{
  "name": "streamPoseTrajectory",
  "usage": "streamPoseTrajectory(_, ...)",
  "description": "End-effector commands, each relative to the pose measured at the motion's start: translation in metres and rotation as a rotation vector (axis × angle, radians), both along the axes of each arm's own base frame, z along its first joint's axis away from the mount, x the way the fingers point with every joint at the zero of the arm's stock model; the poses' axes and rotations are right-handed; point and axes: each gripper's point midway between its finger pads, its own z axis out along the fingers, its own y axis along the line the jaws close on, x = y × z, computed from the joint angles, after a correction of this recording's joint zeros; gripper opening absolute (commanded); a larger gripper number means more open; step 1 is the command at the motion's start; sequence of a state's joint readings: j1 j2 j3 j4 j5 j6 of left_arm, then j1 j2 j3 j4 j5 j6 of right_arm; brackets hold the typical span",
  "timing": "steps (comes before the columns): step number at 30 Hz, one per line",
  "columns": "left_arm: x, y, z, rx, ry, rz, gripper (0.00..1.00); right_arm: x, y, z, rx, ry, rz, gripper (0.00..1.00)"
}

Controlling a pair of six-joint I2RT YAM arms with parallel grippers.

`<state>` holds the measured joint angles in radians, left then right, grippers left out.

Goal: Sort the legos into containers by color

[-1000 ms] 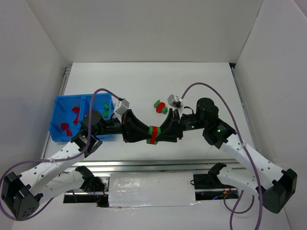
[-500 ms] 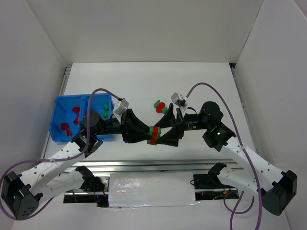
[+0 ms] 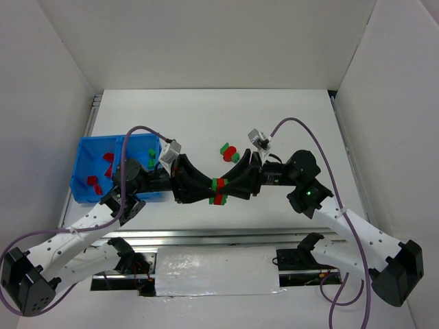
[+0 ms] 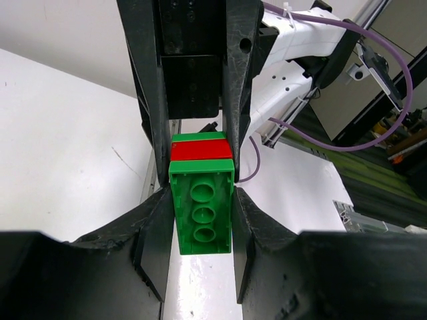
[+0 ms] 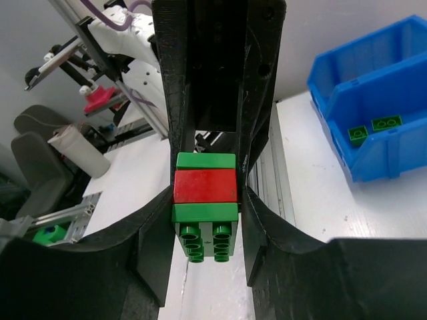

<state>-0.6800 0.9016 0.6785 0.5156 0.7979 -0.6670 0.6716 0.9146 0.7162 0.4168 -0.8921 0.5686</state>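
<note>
Next, I will pull the green brick in my left gripper off the red one. Then I will tip it down over the section where green legos [image 3: 151, 156] already lie in the blue bin [image 3: 83, 147].
A joined green-red-green lego stack [image 3: 219, 191] hangs above the table between both arms. My left gripper [image 3: 211, 192] is shut on its green end [image 4: 202, 213], the pads pressing both sides. My right gripper [image 3: 227, 190] comes from the opposite side and is shut on the other green end [image 5: 205, 223], with the red brick [image 5: 205, 185] just beyond it. The blue bin [image 3: 83, 147] stands at the left, with red legos [image 3: 103, 168] in its left compartment and green legos [image 3: 151, 156] in its right one. A small red-and-green cluster [image 3: 228, 152] lies loose on the table.
The bin's right compartment [image 5: 400, 157] with two green bricks [image 5: 373, 127] shows in the right wrist view. Purple cables loop over both arms. A metal rail [image 3: 219, 236] runs along the near edge. White walls close in the table on three sides.
My right gripper opened wide around the stack half a second ago and has closed on it again. The stack stayed in my left gripper and barely moved.
</note>
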Motion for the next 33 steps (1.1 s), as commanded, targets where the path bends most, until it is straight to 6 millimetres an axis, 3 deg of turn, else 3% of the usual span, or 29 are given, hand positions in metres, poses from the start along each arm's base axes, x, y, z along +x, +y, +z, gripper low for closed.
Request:
streamPoseTrajectory(1, -0.003, 0.001, 0.019, -0.054, -0.086, 0.006, 0.0, -0.007, 0.005, 0.013, 0.043, -0.042, 0.029, 0.07)
streamPoseTrajectory(2, -0.002, 0.001, 0.017, -0.042, -0.076, 0.011, 0.0, -0.009, 0.005, 0.012, 0.045, -0.047, 0.036, 0.0)
streamPoseTrajectory(7, 0.005, 0.006, 0.018, -0.008, -0.112, 0.071, 0.0, -0.015, -0.001, 0.0, 0.034, -0.125, 0.041, 0.0)
streamPoseTrajectory(13, 0.02, 0.02, 0.017, 0.071, -0.136, 0.205, 0.0, 0.003, -0.011, -0.011, -0.013, -0.113, -0.023, 0.0)
streamPoseTrajectory(18, 0.059, 0.05, 0.007, 0.131, -0.055, 0.459, 0.0, 0.031, -0.032, -0.02, -0.027, -0.087, -0.127, 0.0)
streamPoseTrajectory(22, 0.098, 0.083, -0.008, 0.165, 0.052, 0.641, 0.0, 0.037, -0.037, -0.022, -0.036, -0.08, -0.141, 0.0)
streamPoseTrajectory(24, 0.126, 0.113, -0.035, 0.247, 0.178, 0.815, 0.0, 0.041, -0.038, -0.022, -0.044, -0.069, -0.17, 0.0)
streamPoseTrajectory(25, 0.15, 0.145, -0.04, 0.278, 0.224, 1.039, 0.0, 0.044, -0.039, -0.025, -0.056, -0.049, -0.189, 0.0)
streamPoseTrajectory(26, 0.159, 0.173, -0.075, 0.4, 0.34, 1.172, 0.0, 0.049, -0.04, -0.022, -0.054, -0.051, -0.222, 0.0)
streamPoseTrajectory(28, 0.172, 0.228, -0.093, 0.465, 0.438, 1.472, 0.0, 0.05, -0.042, -0.021, -0.059, -0.043, -0.247, 0.0)
streamPoseTrajectory(30, 0.179, 0.259, -0.114, 0.493, 0.512, 1.59, 0.05, 0.05, -0.044, -0.019, -0.053, -0.046, -0.267, 0.0)
streamPoseTrajectory(33, 0.189, 0.279, -0.123, 0.472, 0.577, 1.67, 0.16, 0.048, -0.045, -0.019, -0.056, -0.045, -0.268, 0.0)
